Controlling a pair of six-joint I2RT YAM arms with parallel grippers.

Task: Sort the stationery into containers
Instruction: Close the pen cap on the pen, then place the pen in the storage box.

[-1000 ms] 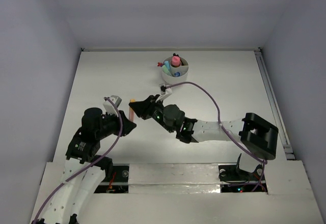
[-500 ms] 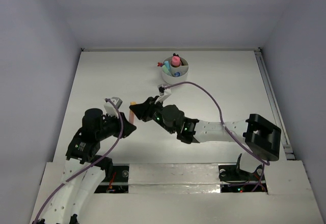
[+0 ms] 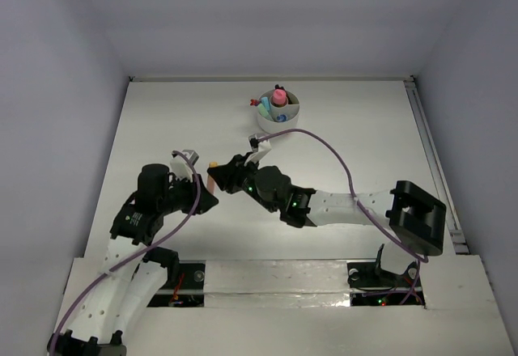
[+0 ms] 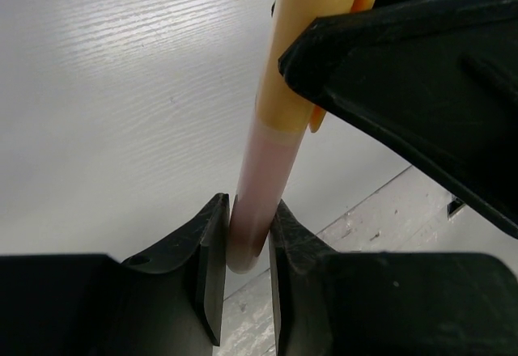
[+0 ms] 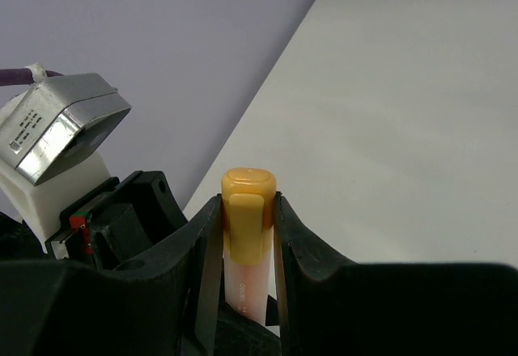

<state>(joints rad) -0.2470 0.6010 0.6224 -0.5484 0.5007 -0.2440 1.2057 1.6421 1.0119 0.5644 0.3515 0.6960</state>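
I will swing my right gripper outward over the opening (image 3: pixel 272 114) beside the green stationery, lower the marker (image 3: pixel 211 181) there and let go, as the white cup already holds stationery.
An orange-capped marker (image 3: pixel 211 181) with a pale pink barrel hangs well above the table, held at both ends. My right gripper (image 3: pixel 218 174) is shut on its capped end (image 5: pixel 247 202), the clip facing the right wrist camera. My left gripper (image 3: pixel 204 197) is shut on the barrel's rounded bottom end (image 4: pixel 251 226), with both fingers (image 4: pixel 212 243) touching it. In the left wrist view, the right gripper's black finger (image 4: pixel 413 89) covers the cap. The white cup (image 3: pixel 278 112) stands at the back, holding pink, blue and green stationery.
The right arm's purple cable (image 3: pixel 324 141) arcs over the table between the cup and the grippers. A rail (image 3: pixel 429 154) runs along the table's right edge. The left wrist camera housing (image 5: pixel 61 129) sits close beside the right fingers.
The left arm has shifted slightly right and forward. The right gripper has barely moved with the marker. Both ends stay gripped.
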